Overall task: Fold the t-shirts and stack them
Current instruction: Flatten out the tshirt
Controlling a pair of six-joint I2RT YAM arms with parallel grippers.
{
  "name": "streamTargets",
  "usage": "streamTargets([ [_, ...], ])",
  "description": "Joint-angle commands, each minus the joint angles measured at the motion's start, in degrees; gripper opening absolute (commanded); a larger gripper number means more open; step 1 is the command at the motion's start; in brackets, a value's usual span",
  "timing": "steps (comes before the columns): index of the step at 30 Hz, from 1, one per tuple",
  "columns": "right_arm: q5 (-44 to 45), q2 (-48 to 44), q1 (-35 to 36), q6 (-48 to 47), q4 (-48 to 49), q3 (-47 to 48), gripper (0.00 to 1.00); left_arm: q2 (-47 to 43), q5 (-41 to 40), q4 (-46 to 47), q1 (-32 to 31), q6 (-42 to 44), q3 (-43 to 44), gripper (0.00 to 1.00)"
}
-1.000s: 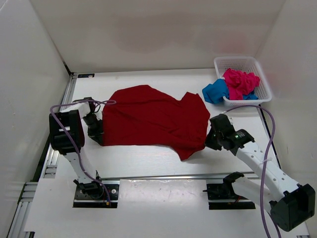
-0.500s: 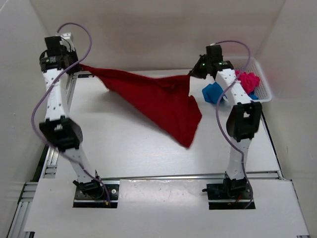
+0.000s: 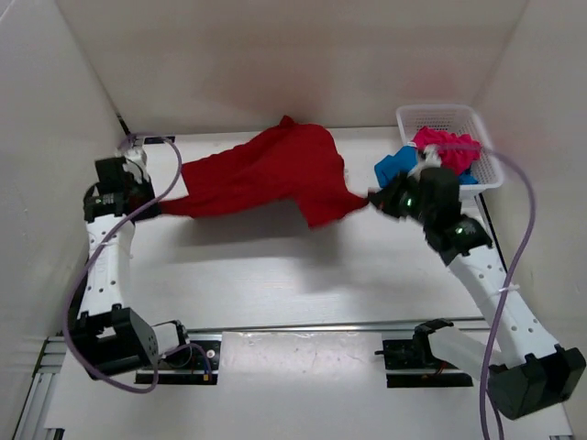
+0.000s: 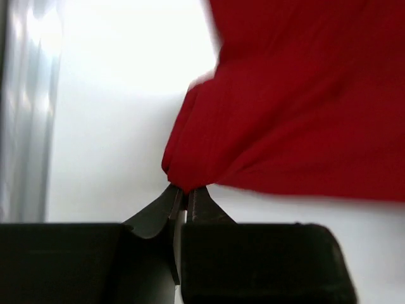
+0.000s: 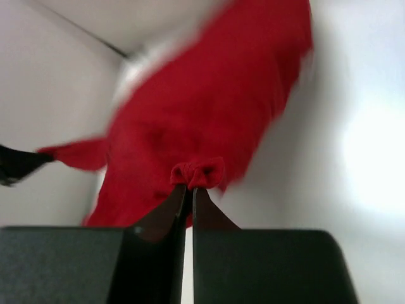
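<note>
Next, my left gripper will lower and draw back to lay the t-shirt down and release its edge on top of the t-shirt's own cloth, since the t-shirt still hangs from the gripper.
The dark red t-shirt [image 3: 266, 170] hangs stretched in the air between both arms, billowing toward the back wall. My left gripper [image 3: 158, 207] is shut on its left edge; the wrist view shows red cloth [image 4: 253, 120] pinched at the fingertips [image 4: 183, 190]. My right gripper [image 3: 371, 199] is shut on the shirt's right edge, with a small bunch of fabric [image 5: 199, 172] nipped between its tips. The pink t-shirt [image 3: 447, 151] lies crumpled in the basket. The blue t-shirt [image 3: 396, 169] spills over the basket's left side onto the table.
A white mesh basket [image 3: 481, 137] stands at the back right corner. White walls enclose the table on three sides. A metal rail [image 3: 96, 284] runs along the left edge.
Both arms lifted the red shirt off the table, swung it high and have come down lower and nearer, with the cloth still airborne and flung toward the back.
</note>
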Motion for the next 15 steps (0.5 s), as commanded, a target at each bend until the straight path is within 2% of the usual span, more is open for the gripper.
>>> streamTargets([
  [1, 7.85, -7.14, 3.88, 4.25, -9.15, -16.22, 0.00, -4.25, -3.99, -8.59, 3.32, 0.01, -7.65, 0.10],
  [2, 8.73, -12.22, 6.59, 7.49, -10.13, -19.47, 0.00, -4.78, -5.04, -9.56, 3.85, 0.01, -9.67, 0.10],
  [7, 11.11, -21.22, 14.78, 16.74, -17.86, -37.13, 0.00, -7.59, -9.18, -13.25, 3.86, 0.01, -22.58, 0.10],
  [10, 12.33, -26.05, 20.04, 20.70, -23.22, -39.80, 0.00, -9.08, -10.41, -17.12, 3.86, 0.01, -26.64, 0.10],
  [15, 15.24, -29.66, 22.17, 23.43, -28.76, -39.81, 0.00, -10.76, -12.51, -20.73, 3.86, 0.01, -32.09, 0.10],
])
